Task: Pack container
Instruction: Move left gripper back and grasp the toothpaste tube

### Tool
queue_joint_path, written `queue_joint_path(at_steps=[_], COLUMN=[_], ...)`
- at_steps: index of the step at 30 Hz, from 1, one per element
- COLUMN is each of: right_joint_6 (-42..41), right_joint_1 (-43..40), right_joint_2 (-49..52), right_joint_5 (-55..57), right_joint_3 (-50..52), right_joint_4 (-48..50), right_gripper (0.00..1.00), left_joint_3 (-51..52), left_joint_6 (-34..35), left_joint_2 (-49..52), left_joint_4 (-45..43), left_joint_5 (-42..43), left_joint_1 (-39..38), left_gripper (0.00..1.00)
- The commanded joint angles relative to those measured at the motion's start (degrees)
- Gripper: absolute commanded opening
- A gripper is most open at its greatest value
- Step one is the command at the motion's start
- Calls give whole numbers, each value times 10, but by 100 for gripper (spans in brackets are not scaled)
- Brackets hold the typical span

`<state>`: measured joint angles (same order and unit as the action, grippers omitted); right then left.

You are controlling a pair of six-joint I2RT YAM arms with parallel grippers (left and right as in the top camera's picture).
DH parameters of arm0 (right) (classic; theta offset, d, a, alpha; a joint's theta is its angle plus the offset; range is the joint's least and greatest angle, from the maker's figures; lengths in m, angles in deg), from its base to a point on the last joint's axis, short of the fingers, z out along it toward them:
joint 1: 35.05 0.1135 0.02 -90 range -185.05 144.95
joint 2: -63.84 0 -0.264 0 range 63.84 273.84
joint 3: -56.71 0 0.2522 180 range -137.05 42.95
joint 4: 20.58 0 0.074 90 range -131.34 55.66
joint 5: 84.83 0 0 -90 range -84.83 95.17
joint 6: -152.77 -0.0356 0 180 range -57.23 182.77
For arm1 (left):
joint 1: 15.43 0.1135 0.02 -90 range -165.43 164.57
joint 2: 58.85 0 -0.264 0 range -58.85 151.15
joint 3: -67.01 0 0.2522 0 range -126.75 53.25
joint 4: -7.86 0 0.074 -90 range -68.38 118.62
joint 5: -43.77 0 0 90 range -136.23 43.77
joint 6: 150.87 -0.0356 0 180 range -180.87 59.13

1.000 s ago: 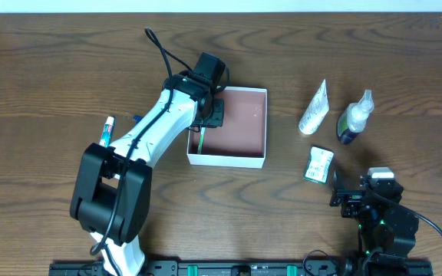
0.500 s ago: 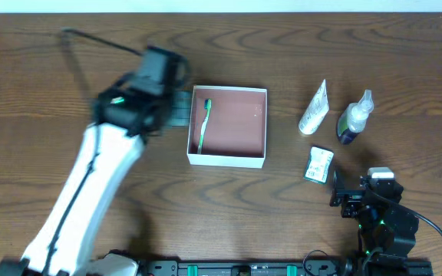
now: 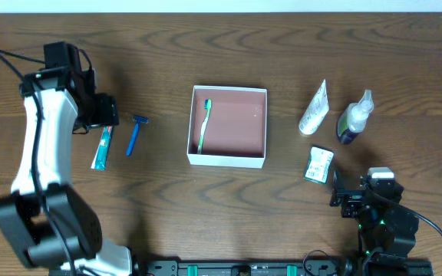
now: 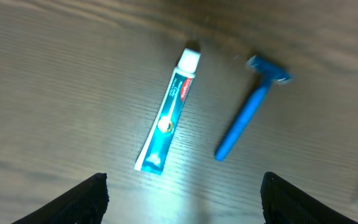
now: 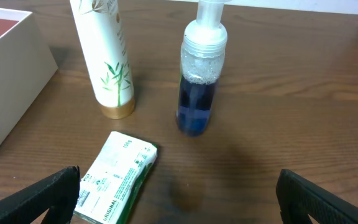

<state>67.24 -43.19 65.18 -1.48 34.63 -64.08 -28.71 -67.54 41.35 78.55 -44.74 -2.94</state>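
The toothpaste tube lies on the table below my fingers. I should next lower my left gripper and turn it a little so that its fingers go on both sides of the middle of the toothpaste tube (image 3: 102,147) (image 4: 168,112).
The container (image 3: 227,159), a shallow white-walled box with a pink-brown floor, sits mid-table with a green toothbrush (image 3: 204,123) lying along its left side. My left gripper (image 3: 106,115) hovers far to the left, just above the cap end of a blue toothpaste tube (image 3: 102,147). In the left wrist view the tube (image 4: 168,112) and a blue razor (image 4: 250,115) lie on the wood ahead of the gripper (image 4: 182,202), which is open and empty. My right gripper (image 3: 347,201) rests near the front right, open (image 5: 179,202), holding nothing.
The razor (image 3: 135,134) lies between the tube and the container. Right of the container stand a white bamboo-print tube (image 3: 314,109), a blue pump bottle (image 3: 354,117) and a green-white soap packet (image 3: 319,165). The right wrist view shows a container wall (image 5: 8,93) at left.
My left arm swung from inside the container out to the far left, its jaws widening. The toothbrush stays behind in the container. The right arm has not moved.
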Motion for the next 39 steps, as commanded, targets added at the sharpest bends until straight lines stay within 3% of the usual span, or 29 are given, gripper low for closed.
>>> queue_joint_path(at_steps=[1,17,21,25,30,39], right_joint_6=[7,7,7,7,7,7], right_joint_1=[-4,-4,-4,-4,-4,-4], right_joint_2=[-2,-2,-2,-2,-2,-2], right_joint_5=[-2,-2,-2,-2,-2,-2], right_joint_3=[1,1,1,1,1,1], right_joint_4=[0,0,0,0,0,0], right_gripper=[99,99,99,99,99,99], left_joint_3=[6,6,6,6,6,9], left_joint_6=[-58,-87,-87,-87,-87,-76], left_joint_2=[41,166,179,181,181,181], left_joint_4=[-7,-56,-61,-63,-60,-30], left_joint_5=[26,-17,-17,-17,-17,-4], left_joint_1=[6,18,21,22,23,23], left_gripper=[79,70,61,43,29,15])
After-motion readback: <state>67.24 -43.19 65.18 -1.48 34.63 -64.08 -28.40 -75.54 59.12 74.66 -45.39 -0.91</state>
